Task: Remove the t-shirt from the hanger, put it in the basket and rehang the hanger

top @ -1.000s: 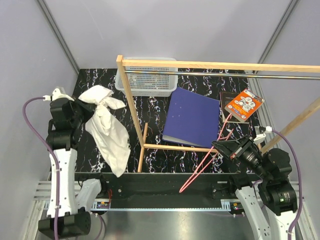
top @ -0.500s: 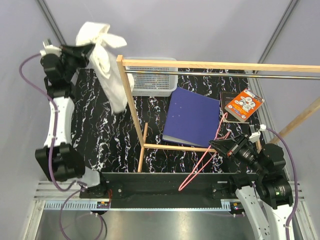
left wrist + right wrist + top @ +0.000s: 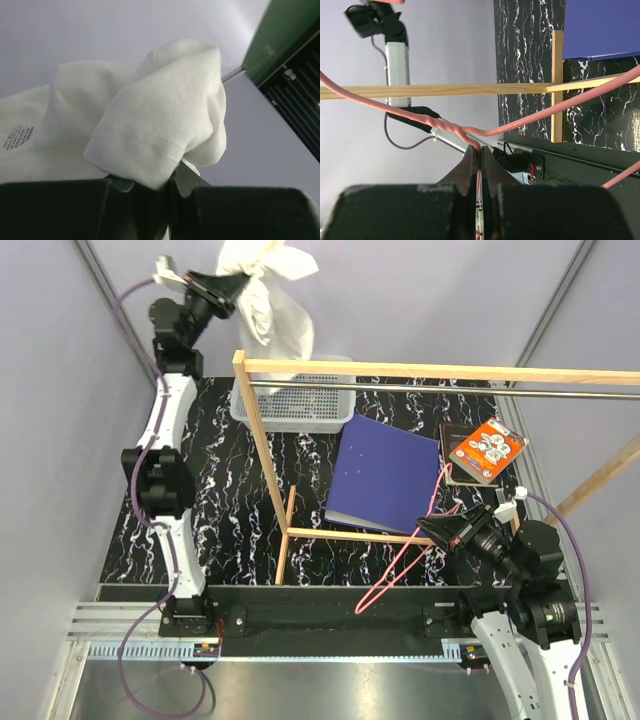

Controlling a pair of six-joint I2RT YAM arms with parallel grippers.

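Note:
I need to bring my left gripper to its right in the top view and down inside the empty white basket (image 3: pixel 308 408) below it, and let go of the t-shirt (image 3: pixel 268 302) there.
The white cloth (image 3: pixel 268 302) hangs limp high at the far left, above the basket, with my left gripper (image 3: pixel 230 280) shut on its bunched top. In the left wrist view the cloth (image 3: pixel 160 110) fills the left and middle, with wall showing around it, and a hemmed fold is pinched in the gripper (image 3: pixel 160 182). The pink hanger (image 3: pixel 400 562) is bare, slanting over the table's near edge at the right. My right gripper (image 3: pixel 424 528) is shut on it. The right wrist view shows the hanger's twisted neck (image 3: pixel 447 127) running down into the shut gripper (image 3: pixel 480 152).
A wooden rack frame (image 3: pixel 262 440) with a metal rail (image 3: pixel 450 390) stands across the table. A white basket (image 3: pixel 295 400) sits at the back. A dark-blue sheet (image 3: pixel 385 475) and an orange booklet (image 3: pixel 487 450) lie to the right.
My left arm has swung up and away from the near left, carrying the cloth to a high spot over the basket. The right gripper and hanger have barely shifted.

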